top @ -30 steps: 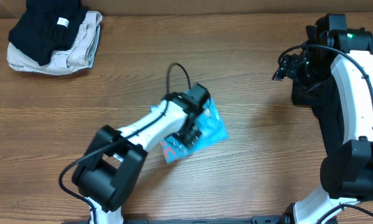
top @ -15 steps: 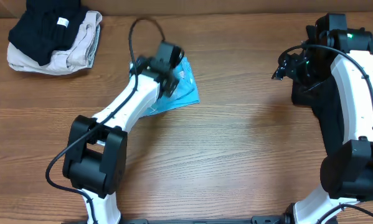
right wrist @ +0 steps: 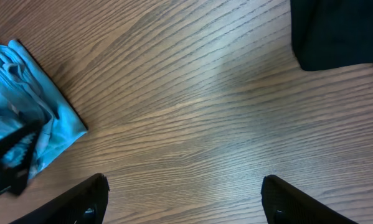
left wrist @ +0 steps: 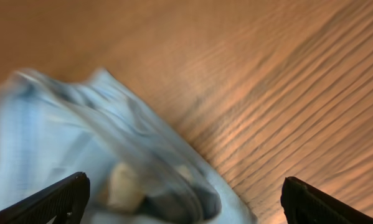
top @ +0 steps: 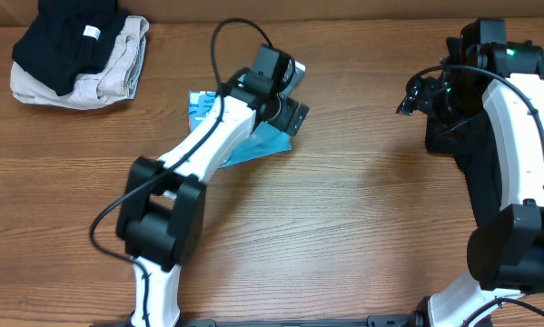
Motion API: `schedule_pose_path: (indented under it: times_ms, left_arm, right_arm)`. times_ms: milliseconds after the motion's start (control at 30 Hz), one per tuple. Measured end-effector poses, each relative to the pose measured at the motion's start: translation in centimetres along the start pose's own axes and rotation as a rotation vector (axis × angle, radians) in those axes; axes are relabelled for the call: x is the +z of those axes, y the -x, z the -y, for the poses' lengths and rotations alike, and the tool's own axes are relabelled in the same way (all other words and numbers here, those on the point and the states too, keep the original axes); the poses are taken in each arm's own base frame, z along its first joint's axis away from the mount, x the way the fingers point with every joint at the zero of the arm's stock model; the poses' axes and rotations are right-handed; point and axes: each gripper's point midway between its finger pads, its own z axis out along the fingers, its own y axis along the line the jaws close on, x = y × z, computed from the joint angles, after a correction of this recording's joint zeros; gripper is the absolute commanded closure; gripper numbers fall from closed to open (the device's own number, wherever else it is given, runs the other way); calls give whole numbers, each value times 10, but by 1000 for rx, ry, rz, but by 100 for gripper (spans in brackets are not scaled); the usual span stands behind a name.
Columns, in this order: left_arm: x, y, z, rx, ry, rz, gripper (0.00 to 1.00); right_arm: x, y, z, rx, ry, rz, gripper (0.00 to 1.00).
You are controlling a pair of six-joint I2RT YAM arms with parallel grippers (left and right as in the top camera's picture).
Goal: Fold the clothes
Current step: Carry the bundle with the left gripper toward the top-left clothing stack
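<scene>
The T-shirt's corner beside the bare wood gets my left gripper lowered onto it and closed on the fabric next, since the T-shirt's edge runs below the gripper's fingers.
The folded light-blue T-shirt [top: 203,107] lies on the wooden table, left of centre toward the back. My left gripper [top: 292,111] hovers over its right edge with jaws wide open and empty. In the left wrist view the shirt [left wrist: 80,137] is a blur below the open left gripper [left wrist: 185,184]. My right gripper [top: 413,96] is open and empty at the far right, high above bare wood [right wrist: 183,199]. The right wrist view shows the shirt [right wrist: 24,106] at its left edge. Folded black and beige clothes [top: 76,53] are stacked at the back left corner.
The left arm [top: 194,159] stretches diagonally across the table's middle from the front edge. The right arm [top: 512,136] stands along the right side. A black shape [right wrist: 335,31] fills the top right corner of the right wrist view.
The left gripper carried the blue shirt from the table's middle toward the back, let it go, and shifted right. Its jaws are open now. The right arm has not moved.
</scene>
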Motion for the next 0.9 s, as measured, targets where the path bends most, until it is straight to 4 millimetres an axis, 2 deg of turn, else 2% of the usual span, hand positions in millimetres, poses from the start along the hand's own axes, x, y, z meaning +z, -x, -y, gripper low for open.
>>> schedule_pose_path:
  times_ms: [67, 133, 467, 600, 700, 900]
  left_arm:
    - [18, -17, 3, -8, -13, -57, 0]
    - [26, -28, 7, -10, -22, -98, 0]
    - [19, -76, 20, 13, -7, -298, 0]
    - [21, -73, 19, 16, 2, -284, 0]
    - [27, -69, 16, 18, 19, -248, 6]
    - [34, -75, 12, 22, 41, -249, 19]
  right_arm:
    - [0, 0, 0, 0, 0, 0, 18]
    - [0, 0, 0, 0, 0, 0, 18]
    - [0, 0, 0, 0, 0, 0, 18]
    - [0, 0, 0, -1, 0, 1, 18]
    - [0, 0, 0, 0, 0, 0, 18]
    - [0, -1, 0, 1, -1, -3, 17]
